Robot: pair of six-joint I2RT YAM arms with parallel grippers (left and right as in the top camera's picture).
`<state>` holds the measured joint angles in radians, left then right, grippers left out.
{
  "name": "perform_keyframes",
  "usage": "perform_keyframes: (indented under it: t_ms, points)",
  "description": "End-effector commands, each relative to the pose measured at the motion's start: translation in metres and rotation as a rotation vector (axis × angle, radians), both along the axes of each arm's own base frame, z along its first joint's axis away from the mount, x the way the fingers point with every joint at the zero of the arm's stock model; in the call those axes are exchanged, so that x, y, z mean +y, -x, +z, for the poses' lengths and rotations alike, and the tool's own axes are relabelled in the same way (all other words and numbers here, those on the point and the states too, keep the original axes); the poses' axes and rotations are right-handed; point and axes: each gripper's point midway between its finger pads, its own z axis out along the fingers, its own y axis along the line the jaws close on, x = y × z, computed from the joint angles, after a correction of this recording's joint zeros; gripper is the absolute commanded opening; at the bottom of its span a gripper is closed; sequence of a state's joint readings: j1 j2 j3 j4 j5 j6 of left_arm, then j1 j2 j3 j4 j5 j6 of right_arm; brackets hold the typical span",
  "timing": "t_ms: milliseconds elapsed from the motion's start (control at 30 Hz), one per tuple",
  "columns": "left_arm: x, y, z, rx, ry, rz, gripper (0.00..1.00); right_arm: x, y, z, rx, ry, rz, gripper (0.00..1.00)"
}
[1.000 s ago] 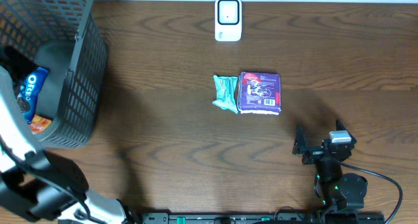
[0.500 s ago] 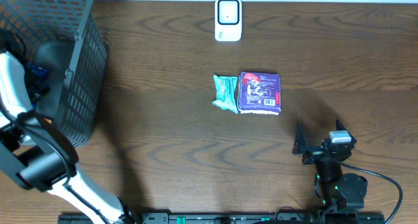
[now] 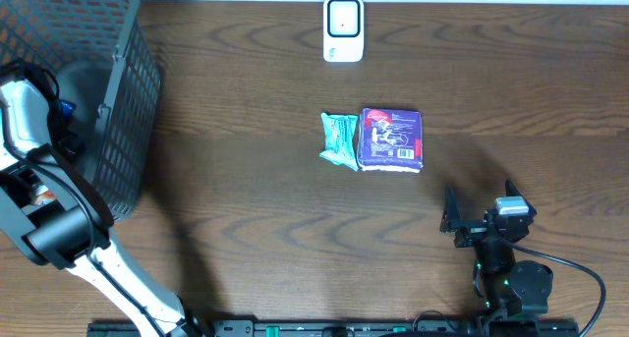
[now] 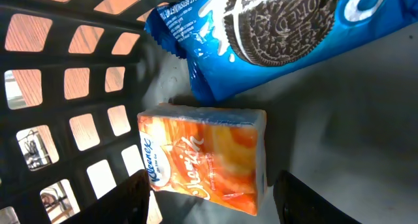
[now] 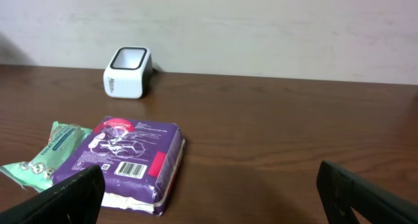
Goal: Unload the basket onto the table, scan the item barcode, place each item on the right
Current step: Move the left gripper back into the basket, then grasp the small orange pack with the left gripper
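My left gripper lowers onto the tissue pack's end away from the blue Oreo packet (image 4: 261,34) next and closes, since my open fingers already straddle that end.
My left gripper (image 4: 212,211) is down inside the black mesh basket (image 3: 128,111) and stands open. Its two dark fingers (image 4: 130,198) straddle the lower end of an orange Kleenex tissue pack (image 4: 206,155); a gap shows on the right side. A blue Oreo packet (image 4: 261,34) lies just beyond the tissue pack, overlapping its top edge. The white barcode scanner (image 3: 343,28) stands at the back middle of the table. My right gripper (image 5: 212,201) rests open near the front right, nothing between its fingers.
A purple pack (image 3: 391,139) with its barcode facing up and a green packet (image 3: 339,140) lie side by side mid-table. The basket's mesh walls (image 4: 78,100) close in around my left gripper. Dark wood tabletop (image 3: 246,229) lies between basket and packs.
My left arm has swung further into the basket, and it now covers the Oreo packet in the overhead view. The right arm and the packs have not moved.
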<state>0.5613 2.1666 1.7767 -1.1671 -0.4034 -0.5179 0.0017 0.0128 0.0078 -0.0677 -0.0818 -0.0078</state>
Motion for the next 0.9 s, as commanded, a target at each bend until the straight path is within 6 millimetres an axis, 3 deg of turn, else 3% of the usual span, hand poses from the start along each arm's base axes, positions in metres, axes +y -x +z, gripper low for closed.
perform_keyframes:
  t_ms: [0,400,500,533,567,600,867]
  points:
    - [0.003,0.006,-0.005,0.027,-0.017,0.023,0.61,-0.001,0.0,-0.001,0.001,-0.011,-0.002,0.99]
    - [-0.004,0.018,-0.042,0.041,-0.004,0.019,0.53,-0.001,0.0,-0.001,0.001,-0.011,-0.002,0.99]
    - [-0.004,0.016,-0.044,0.034,-0.009,0.019,0.43,-0.001,0.0,-0.001,0.001,-0.011,-0.002,0.99]
    - [-0.003,0.015,-0.044,0.031,-0.011,0.012,0.31,-0.001,0.0,-0.001,0.001,-0.011,-0.002,0.99]
    - [-0.002,0.015,-0.044,0.029,-0.012,0.011,0.26,-0.001,0.0,-0.001,0.001,-0.011,-0.002,0.99]
    - [-0.002,0.014,-0.044,0.029,-0.011,0.009,0.11,-0.001,0.0,-0.001,0.001,-0.011,-0.002,0.99]
    - [-0.004,0.015,-0.033,0.033,-0.002,0.009,0.07,-0.001,0.0,-0.001,0.001,-0.011,-0.002,0.99]
